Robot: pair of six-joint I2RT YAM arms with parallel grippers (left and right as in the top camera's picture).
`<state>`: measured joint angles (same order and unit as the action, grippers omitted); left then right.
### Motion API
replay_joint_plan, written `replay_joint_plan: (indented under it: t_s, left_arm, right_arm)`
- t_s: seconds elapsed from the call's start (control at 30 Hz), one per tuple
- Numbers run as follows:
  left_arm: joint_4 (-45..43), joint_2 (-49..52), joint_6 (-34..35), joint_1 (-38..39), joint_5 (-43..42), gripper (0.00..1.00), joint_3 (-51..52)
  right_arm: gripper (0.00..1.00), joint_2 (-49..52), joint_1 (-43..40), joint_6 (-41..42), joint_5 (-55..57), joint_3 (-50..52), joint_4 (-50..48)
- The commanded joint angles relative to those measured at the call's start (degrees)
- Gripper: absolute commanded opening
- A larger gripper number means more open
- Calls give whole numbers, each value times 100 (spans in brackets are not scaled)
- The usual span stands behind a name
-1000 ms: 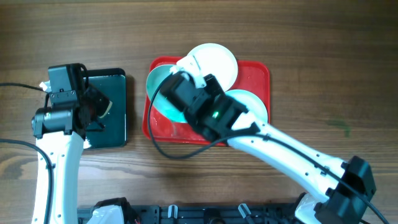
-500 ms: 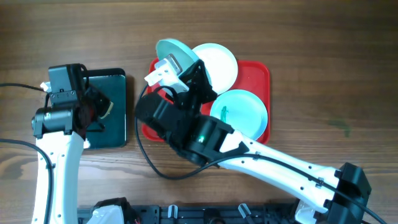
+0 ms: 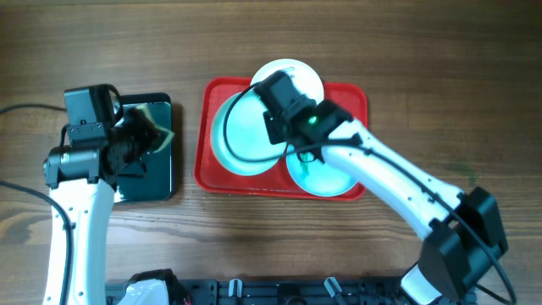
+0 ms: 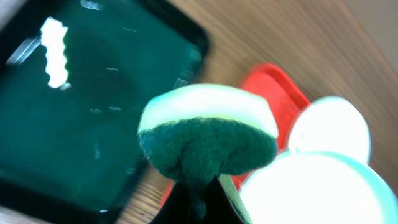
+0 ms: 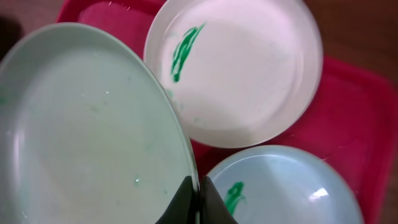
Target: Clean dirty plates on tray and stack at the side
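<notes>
The right gripper moves up, to the right in the overhead view and down onto the tabletop beside the red tray next, since that spot is clear.
My right gripper (image 5: pixel 198 190) is shut on the rim of a pale turquoise plate (image 5: pixel 87 130), held over the left half of the red tray (image 3: pixel 203 161); this held plate also shows in the overhead view (image 3: pixel 246 135). A white plate (image 5: pixel 236 68) with a green smear lies at the tray's far edge. A second turquoise plate (image 5: pixel 292 186) with a small green smear lies at the tray's right. My left gripper (image 4: pixel 198 199) is shut on a green and yellow sponge (image 4: pixel 208 134), held above the black tray (image 4: pixel 81 106).
The black tray (image 3: pixel 157 182) lies left of the red tray on the wooden table (image 3: pixel 440 85). The left arm (image 3: pixel 80 161) stands over the black tray. The right arm (image 3: pixel 398 195) reaches across the red tray's right side.
The right gripper swung the turquoise plate from tilted up at the tray's far left down over the tray's left half. The left gripper lifted the sponge a little toward the tray.
</notes>
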<state>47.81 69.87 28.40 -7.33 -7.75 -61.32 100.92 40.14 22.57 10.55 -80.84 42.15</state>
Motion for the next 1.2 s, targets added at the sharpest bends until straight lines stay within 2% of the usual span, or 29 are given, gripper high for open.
replay_joint_plan:
  t_s: [0.0,0.17,0.33,0.53,0.67,1.03,1.07,1.17]
  left_arm:
    - [-50,92,-704,369,-984,4,31]
    - [-203,697,-861,1204,-981,4,31]
    - [-422,1523,-872,1628,-979,4,31]
    - [-826,2277,-872,1687,-717,4,31]
    - [-874,2299,-872,1687,-568,4,33]
    - [-1587,3281,-828,1687,-608,4,33]
    - [-1631,3366,-831,1685,-409,4,33]
    - [-1644,3445,-826,1687,918,4,33]
  right_arm:
    - [4,658,-149,291,-1480,72,63]
    - [4,1528,-149,289,-1578,72,-37]
    - [4,2026,-212,153,-1554,72,-254]
    - [4,2026,-455,140,-1274,68,-675]
    - [4,2026,-498,-313,-1143,68,-570]
    - [4,2026,-498,-284,-1143,68,-522]
    - [4,2026,-498,-286,-1143,68,-522]
    - [4,2026,-498,-286,-1143,68,-522]
